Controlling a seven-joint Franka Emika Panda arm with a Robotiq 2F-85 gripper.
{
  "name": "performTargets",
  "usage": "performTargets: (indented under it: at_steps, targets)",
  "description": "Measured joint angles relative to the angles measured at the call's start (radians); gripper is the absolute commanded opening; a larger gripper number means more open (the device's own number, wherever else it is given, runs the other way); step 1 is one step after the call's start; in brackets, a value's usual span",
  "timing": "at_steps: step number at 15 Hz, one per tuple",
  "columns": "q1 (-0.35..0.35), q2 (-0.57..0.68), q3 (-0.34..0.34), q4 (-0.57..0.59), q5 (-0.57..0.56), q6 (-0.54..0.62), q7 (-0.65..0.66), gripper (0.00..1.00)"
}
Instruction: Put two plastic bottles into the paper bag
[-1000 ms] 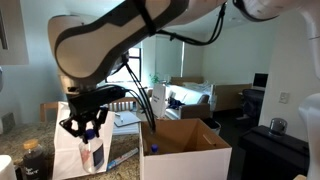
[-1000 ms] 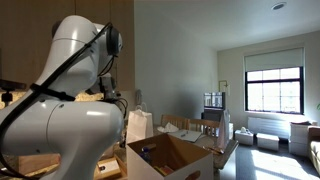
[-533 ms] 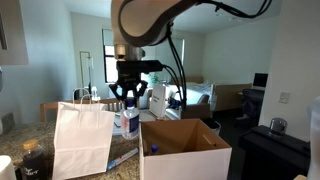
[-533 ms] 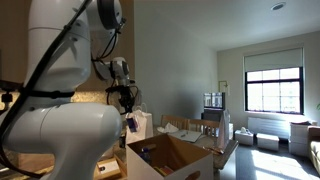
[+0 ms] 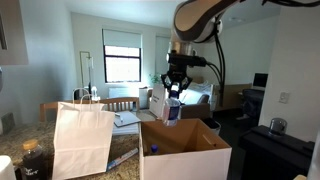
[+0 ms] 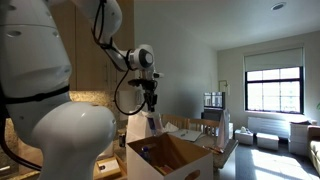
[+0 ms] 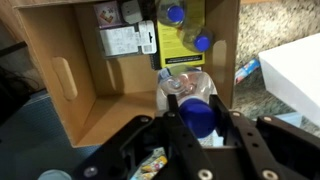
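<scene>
The held bottle goes down with my gripper between the box's sides toward the box's bottom next. My gripper then releases it, since the open cardboard box (image 5: 186, 150) lies directly below.
My gripper (image 5: 172, 98) is shut on a clear plastic bottle (image 5: 172, 110) with a blue cap and holds it in the air above the open brown cardboard box (image 5: 186, 150). In the wrist view the bottle (image 7: 188, 92) sits between the black fingers (image 7: 198, 126), with the box floor (image 7: 110, 92) beneath it. More blue-capped bottles (image 7: 180, 28) lie at the box's far end. The white paper bag (image 5: 82, 135) stands upright beside the box, away from the gripper. The gripper (image 6: 150, 103), the bottle (image 6: 153, 121) and the box (image 6: 175, 156) show in both exterior views.
The box has handle cut-outs in its sides. A dark bottle (image 5: 32, 160) stands on the counter in front of the bag. A black appliance (image 5: 272, 140) stands beyond the box. A speckled countertop (image 7: 262, 92) and a white shape (image 7: 292, 66) lie beside the box.
The arm has swung away from the paper bag, carrying the bottle sideways, and is now above the cardboard box. The bag and the box have not moved.
</scene>
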Motion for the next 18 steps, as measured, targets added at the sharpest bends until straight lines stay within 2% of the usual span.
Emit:
performTargets:
  at_steps: [3,5,7,9,11,14,16,18]
  targets:
    - [-0.101,-0.079,-0.024,-0.14,0.013,0.115,-0.004,0.14]
    - [-0.119,-0.082,-0.014,-0.221,0.048,0.219,-0.004,0.14]
    - [-0.096,-0.064,0.018,-0.298,0.142,0.357,-0.004,0.14]
    - [-0.041,-0.027,0.062,-0.349,0.242,0.492,-0.004,0.14]
    - [-0.011,0.037,0.13,-0.361,0.269,0.586,0.034,0.14]
    - [-0.058,0.128,0.23,-0.352,0.178,0.625,0.185,0.14]
    - [-0.108,0.159,0.254,-0.352,0.081,0.604,0.288,0.14]
    - [-0.132,0.171,0.248,-0.352,0.039,0.555,0.334,0.14]
